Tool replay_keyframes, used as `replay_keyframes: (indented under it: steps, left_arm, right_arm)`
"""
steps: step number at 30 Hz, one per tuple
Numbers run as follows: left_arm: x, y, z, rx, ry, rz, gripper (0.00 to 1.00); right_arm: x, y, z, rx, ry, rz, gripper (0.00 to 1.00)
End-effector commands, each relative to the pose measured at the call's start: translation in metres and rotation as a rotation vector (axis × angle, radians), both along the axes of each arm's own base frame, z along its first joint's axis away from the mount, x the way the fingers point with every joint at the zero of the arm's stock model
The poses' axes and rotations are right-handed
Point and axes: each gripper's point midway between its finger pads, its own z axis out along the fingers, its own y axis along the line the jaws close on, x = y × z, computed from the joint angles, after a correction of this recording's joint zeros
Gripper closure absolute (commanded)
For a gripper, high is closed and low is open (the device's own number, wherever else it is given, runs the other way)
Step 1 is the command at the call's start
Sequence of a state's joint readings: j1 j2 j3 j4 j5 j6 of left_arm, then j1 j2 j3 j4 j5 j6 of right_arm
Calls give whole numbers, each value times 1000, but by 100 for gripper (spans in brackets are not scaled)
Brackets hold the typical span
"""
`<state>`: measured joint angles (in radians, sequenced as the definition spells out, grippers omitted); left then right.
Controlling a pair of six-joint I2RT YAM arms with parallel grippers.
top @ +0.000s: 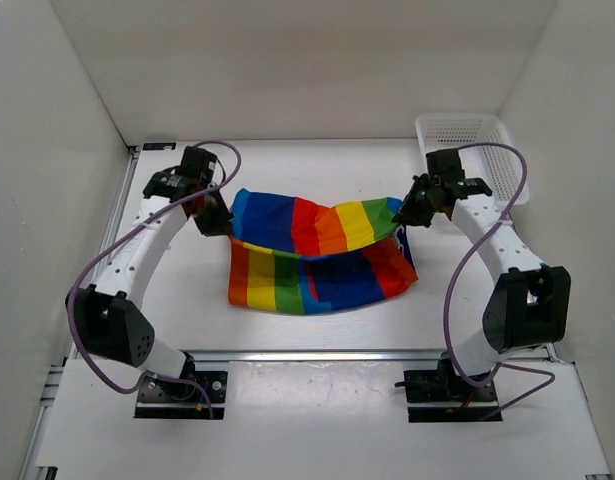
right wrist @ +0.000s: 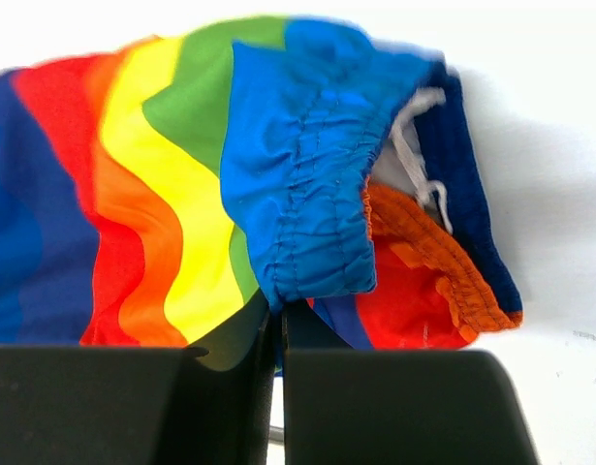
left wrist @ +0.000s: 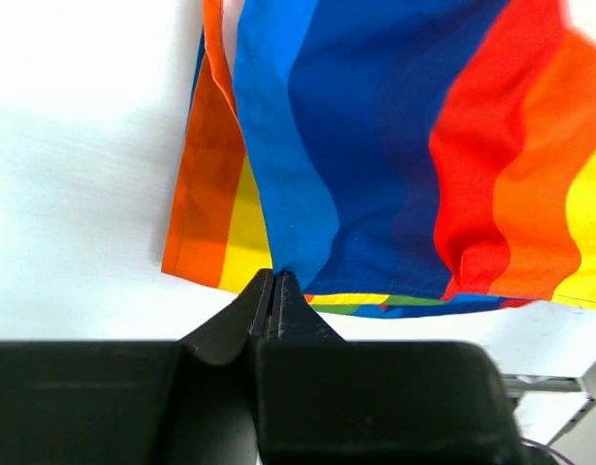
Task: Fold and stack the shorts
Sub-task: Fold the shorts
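The orange corner of the lower layer is still uncovered nearer my base, so my left gripper needs to move back and down over it next and then let go of the blue corner.
The rainbow-striped shorts [top: 317,255] hang stretched between my two grippers above the table, with the lower part resting on the surface. My left gripper [top: 215,222] is shut on the blue corner at the shorts' left end; in the left wrist view the left gripper [left wrist: 275,276] pinches the blue hem of the shorts [left wrist: 375,165]. My right gripper [top: 407,215] is shut on the right end. In the right wrist view the right gripper [right wrist: 278,308] clamps the gathered blue waistband of the shorts [right wrist: 307,184], with the orange-red lining showing to the right.
A white mesh basket [top: 467,150] stands at the back right, just behind the right arm. White walls enclose the table on three sides. A metal rail [top: 317,355] runs across in front of the arm bases.
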<state>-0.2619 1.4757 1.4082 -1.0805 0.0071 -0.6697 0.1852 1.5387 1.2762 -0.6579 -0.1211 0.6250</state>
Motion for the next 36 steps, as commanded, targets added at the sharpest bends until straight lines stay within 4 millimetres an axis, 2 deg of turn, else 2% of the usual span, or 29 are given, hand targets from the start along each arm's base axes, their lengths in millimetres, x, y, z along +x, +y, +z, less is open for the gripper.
replay_keyframes:
  steps: [1, 3, 4, 5, 7, 8, 9, 10, 11, 12, 13, 14, 15, 17, 19, 22, 23, 24, 26, 27, 29, 30, 31, 34, 36]
  left_arm:
    - [0, 3, 56, -26, -140, -13, 90]
    - [-9, 4, 70, -40, -158, -18, 90]
    - [-14, 3, 73, -50, -162, -24, 90]
    - [-20, 4, 66, -51, -143, -16, 90]
    - [-36, 3, 64, -80, -138, -18, 90]
    - [-52, 2, 41, -75, -76, -34, 90]
    - [-58, -1, 40, -112, -91, -18, 90]
    - [-67, -5, 31, -123, -73, -28, 90]
    - [-83, -6, 1, -124, 4, -18, 90]
    - [-93, -9, -8, -145, 16, -23, 90]
    - [-95, -14, -19, -179, 19, -28, 90]
    - [-100, -17, -31, -196, 43, -27, 90]
    - [-114, -16, -59, -198, 115, -16, 90]
    - [-118, -19, -79, -207, 145, -10, 90]
    - [-124, -15, -104, -178, 206, 2, 90]
    - [-126, -12, -117, -140, 259, 3, 90]
    - [-123, -10, -117, -127, 254, -5, 87]
    - [-123, -10, -117, -127, 254, -5, 82]
    - [-121, -14, -114, -139, 253, -36, 59]
    - [-121, -14, -114, -139, 253, -36, 45]
    - [-120, -15, -110, -142, 243, -37, 26]
    - [-117, -12, -105, -131, 221, -32, 9]
    - [-111, -12, -101, -126, 204, -20, 4]
    - [-103, -8, -103, -94, 203, 4, 3]
    - [-93, -4, -112, -50, 220, 21, 3]
  right_arm:
    - [8, -10, 54, -14, -141, -10, 98]
    - [0, -11, 70, -8, -177, -10, 98]
    - [-6, -14, 69, -22, -175, -10, 98]
    - [-13, -16, 66, -25, -160, -9, 98]
    - [-34, -21, 52, -44, -128, -7, 98]
    - [-45, -23, 43, -50, -95, -5, 98]
    - [-56, -27, 38, -60, -87, -11, 98]
    - [-75, -30, 10, -72, -18, -9, 98]
    - [-89, -34, 3, -75, 2, -26, 98]
    - [-100, -35, -9, -74, 32, -35, 98]
    - [-112, -39, -22, -81, 74, -70, 98]
    - [-132, -46, -44, -103, 125, -93, 98]
    - [-141, -47, -54, -103, 152, -102, 96]
    - [-148, -52, -71, -108, 179, -138, 94]
    - [-147, -56, -84, -118, 191, -153, 92]
    - [-145, -62, -96, -160, 239, -166, 84]
    - [-145, -63, -98, -170, 246, -169, 67]
    - [-145, -63, -99, -170, 246, -169, 57]
    - [-146, -64, -99, -174, 261, -168, 30]
    - [-148, -64, -99, -180, 269, -160, 26]
    - [-152, -67, -96, -193, 277, -164, 22]
    - [-149, -70, -91, -205, 256, -173, 20]
    - [-146, -72, -83, -210, 231, -181, 20]
    - [-138, -80, -75, -252, 190, -209, 15]
    - [-134, -85, -74, -261, 190, -227, 13]
